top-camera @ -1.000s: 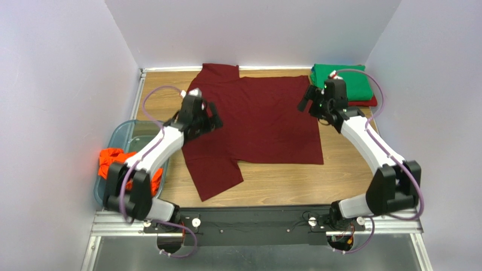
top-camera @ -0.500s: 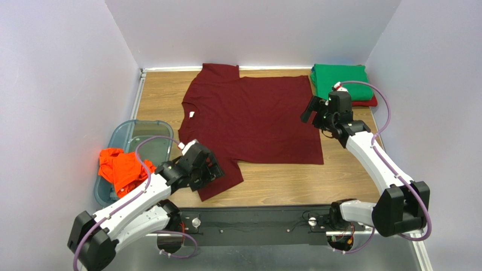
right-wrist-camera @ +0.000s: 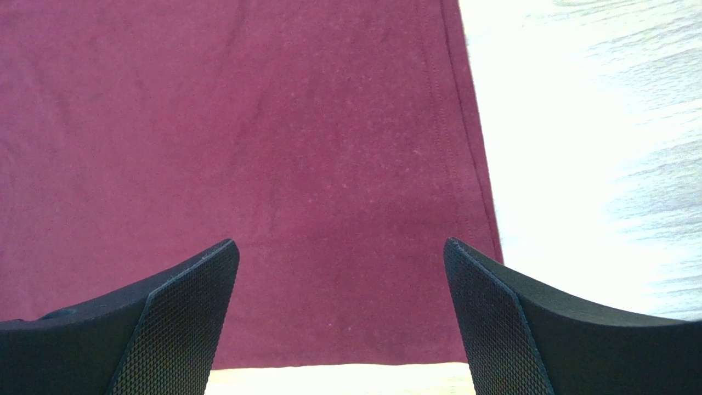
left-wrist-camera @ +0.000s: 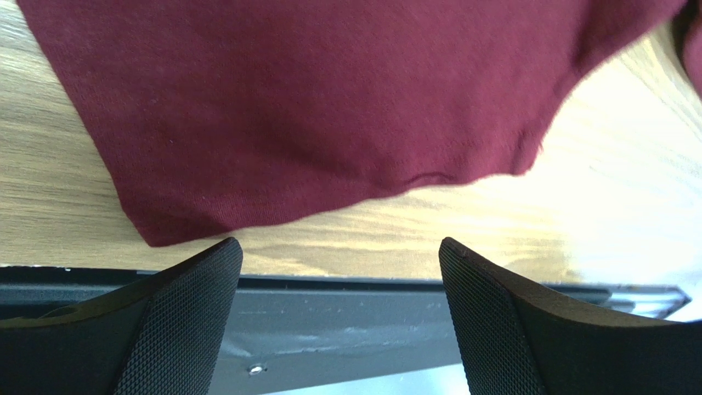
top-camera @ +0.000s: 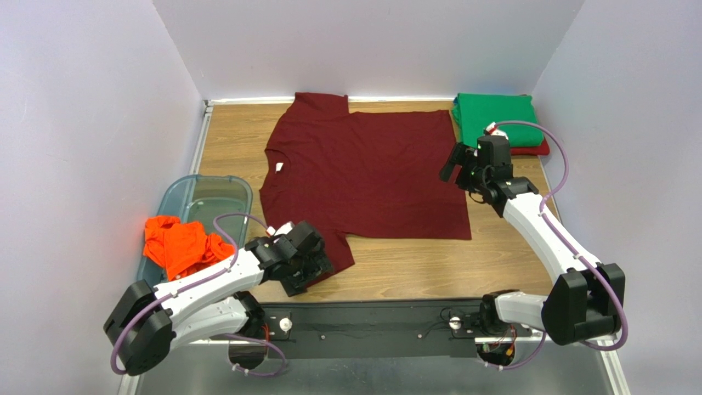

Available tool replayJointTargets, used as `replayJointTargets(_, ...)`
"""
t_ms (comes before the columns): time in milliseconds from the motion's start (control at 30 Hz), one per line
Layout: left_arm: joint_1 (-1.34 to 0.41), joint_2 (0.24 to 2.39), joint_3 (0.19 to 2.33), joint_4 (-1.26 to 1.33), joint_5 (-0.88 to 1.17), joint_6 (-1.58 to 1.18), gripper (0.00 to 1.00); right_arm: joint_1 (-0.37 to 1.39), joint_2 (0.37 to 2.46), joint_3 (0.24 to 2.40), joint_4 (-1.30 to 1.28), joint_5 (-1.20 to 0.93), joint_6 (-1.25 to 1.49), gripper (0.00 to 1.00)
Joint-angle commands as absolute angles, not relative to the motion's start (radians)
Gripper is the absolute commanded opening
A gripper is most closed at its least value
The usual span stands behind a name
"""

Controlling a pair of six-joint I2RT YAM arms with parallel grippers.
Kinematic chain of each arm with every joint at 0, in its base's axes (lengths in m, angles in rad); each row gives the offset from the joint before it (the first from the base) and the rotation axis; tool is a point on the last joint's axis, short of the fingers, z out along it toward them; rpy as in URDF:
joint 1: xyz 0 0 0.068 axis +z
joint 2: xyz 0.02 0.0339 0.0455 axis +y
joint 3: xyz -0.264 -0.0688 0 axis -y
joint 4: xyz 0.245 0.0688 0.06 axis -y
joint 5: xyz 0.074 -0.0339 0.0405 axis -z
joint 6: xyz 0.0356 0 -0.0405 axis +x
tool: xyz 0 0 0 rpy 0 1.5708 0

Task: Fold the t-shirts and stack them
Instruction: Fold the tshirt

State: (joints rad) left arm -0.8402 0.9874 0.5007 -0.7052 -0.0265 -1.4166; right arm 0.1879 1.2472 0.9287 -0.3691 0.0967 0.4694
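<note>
Next, my left gripper will lower outward onto the near sleeve's edge and close.
A dark maroon t-shirt point(top-camera: 371, 173) with a small white neck label point(top-camera: 279, 167) lies spread flat on the wooden table. My left gripper point(top-camera: 311, 270) is open and empty over the tip of its near sleeve. In the left wrist view the sleeve point(left-wrist-camera: 313, 107) lies just beyond the left gripper point(left-wrist-camera: 339, 271). My right gripper point(top-camera: 451, 164) is open and empty at the shirt's right hem. In the right wrist view the maroon cloth point(right-wrist-camera: 247, 148) lies under the right gripper point(right-wrist-camera: 339, 280). A folded green shirt point(top-camera: 498, 119) rests on a red one point(top-camera: 535, 150).
A clear plastic bin point(top-camera: 216, 196) at the left holds a crumpled bright orange shirt point(top-camera: 177, 245). The black arm rail point(top-camera: 371, 317) runs along the table's near edge and shows in the left wrist view point(left-wrist-camera: 329, 329). White walls enclose three sides.
My left arm has swung from the shirt's collar side down to the near sleeve by the table's front edge. My right gripper has shifted slightly right and nearer along the hem.
</note>
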Motion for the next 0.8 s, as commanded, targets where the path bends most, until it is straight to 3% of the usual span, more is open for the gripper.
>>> replayJointTargets(0,-0.847,1.019,0.494,-0.683,-0.049,-1.473,0.95,0.186,1.224,0.911,-0.38,0.146,0.448,1.0)
replayJointTargets(333,-0.847,1.084,0.494,-0.672,-0.12,-1.522,0.86,0.186,1.21,0.905,-0.38,0.155,0.44,1.0)
replayJointTargets(467,-0.847,1.094,0.477,-0.66,-0.112,-1.537,0.69,0.186,1.206,0.902,-0.38,0.161,0.442,1.0)
replayJointTargets(700,-0.847,1.098,0.453,-0.637,-0.112,-1.56,0.6,0.186,1.207,0.897,-0.38,0.16,0.443,1.0)
replayJointTargets(767,-0.847,1.1,0.442,-0.623,-0.112,-1.566,0.5,0.186,1.207,0.894,-0.38,0.16,0.443,1.0)
